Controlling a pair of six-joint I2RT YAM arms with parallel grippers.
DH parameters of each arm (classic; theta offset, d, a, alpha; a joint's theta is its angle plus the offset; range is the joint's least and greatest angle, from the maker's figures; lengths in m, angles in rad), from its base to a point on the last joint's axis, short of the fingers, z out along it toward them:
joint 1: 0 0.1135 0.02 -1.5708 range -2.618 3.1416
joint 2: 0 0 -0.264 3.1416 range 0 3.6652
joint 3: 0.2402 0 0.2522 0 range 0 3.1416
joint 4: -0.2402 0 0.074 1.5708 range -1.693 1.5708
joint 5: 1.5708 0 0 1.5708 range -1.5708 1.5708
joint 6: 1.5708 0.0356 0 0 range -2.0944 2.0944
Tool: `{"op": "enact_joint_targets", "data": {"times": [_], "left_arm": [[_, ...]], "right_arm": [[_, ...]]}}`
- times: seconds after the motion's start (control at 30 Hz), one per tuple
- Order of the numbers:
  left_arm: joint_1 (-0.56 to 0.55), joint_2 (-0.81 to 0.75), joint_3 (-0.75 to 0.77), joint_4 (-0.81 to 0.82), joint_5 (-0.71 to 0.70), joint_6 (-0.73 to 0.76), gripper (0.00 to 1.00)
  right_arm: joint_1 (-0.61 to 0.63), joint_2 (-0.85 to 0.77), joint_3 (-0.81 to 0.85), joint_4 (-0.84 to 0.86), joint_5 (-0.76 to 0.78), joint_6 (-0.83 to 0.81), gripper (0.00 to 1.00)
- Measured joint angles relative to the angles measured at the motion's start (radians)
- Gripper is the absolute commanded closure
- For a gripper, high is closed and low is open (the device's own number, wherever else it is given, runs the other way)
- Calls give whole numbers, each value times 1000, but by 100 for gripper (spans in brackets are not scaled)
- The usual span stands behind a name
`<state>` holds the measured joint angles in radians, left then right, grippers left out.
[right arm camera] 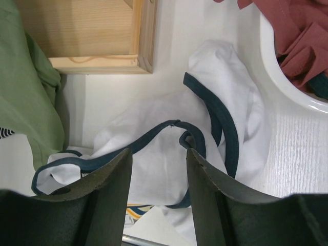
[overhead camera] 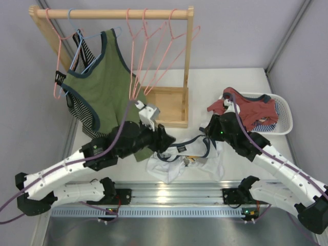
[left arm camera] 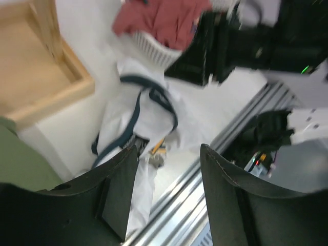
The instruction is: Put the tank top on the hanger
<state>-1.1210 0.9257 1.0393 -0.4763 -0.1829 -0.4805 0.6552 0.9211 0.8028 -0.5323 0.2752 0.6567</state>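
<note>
Next, the left gripper rises outward onto the near wire of the pink hanger nearest the olive tank top. That hanger hangs empty, above and outward of the gripper.
The white tank top [overhead camera: 187, 161] with navy trim lies crumpled on the table near the front edge, between both grippers. It also shows in the left wrist view [left arm camera: 146, 110] and the right wrist view [right arm camera: 215, 97]. My left gripper [overhead camera: 166, 142] is open and empty at the top's left edge [left arm camera: 169, 149]. My right gripper [overhead camera: 207, 134] is open and empty just above the top's navy neck trim [right arm camera: 158, 154]. Several pink wire hangers [overhead camera: 154, 54] hang empty on the wooden rack's rail, behind the grippers.
An olive green tank top [overhead camera: 105, 87] hangs on a light blue hanger at the rack's left. The rack's wooden base [overhead camera: 171, 105] stands behind the white top. A white basket [overhead camera: 283, 110] holding a red garment [overhead camera: 248, 110] is at the right. A metal rail [overhead camera: 169, 197] runs along the near edge.
</note>
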Motion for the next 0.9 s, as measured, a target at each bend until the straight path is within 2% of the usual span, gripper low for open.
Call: {"op": "enact_joint_targets", "data": {"times": [0.13,0.2,0.3,0.43,0.5,0.57,0.67,0.9], "left_arm": [[0,19,256,-1,-141,69,43],[0,48,366,12,-262,123,43],[1,84,450,110,-448,255,43],[47,153,526,208,-601,428,43],[133,211,604,208,-595,454,43],[280,287,703,169,-553,440,43],[432,373,806,119,-494,419,43],[602,455,916,14,-257,377,43]], "right_arm": [[-4,-4,0,0,-16,-4,54],[-4,-5,0,0,-25,-9,54],[-4,-5,0,0,-37,-11,54],[-4,-9,0,0,-52,-13,55],[-4,-11,0,0,-58,-18,55],[-4,-11,0,0,-64,-20,56],[-4,-11,0,1,-72,-22,56],[-4,-11,0,1,-95,-26,57]]}}
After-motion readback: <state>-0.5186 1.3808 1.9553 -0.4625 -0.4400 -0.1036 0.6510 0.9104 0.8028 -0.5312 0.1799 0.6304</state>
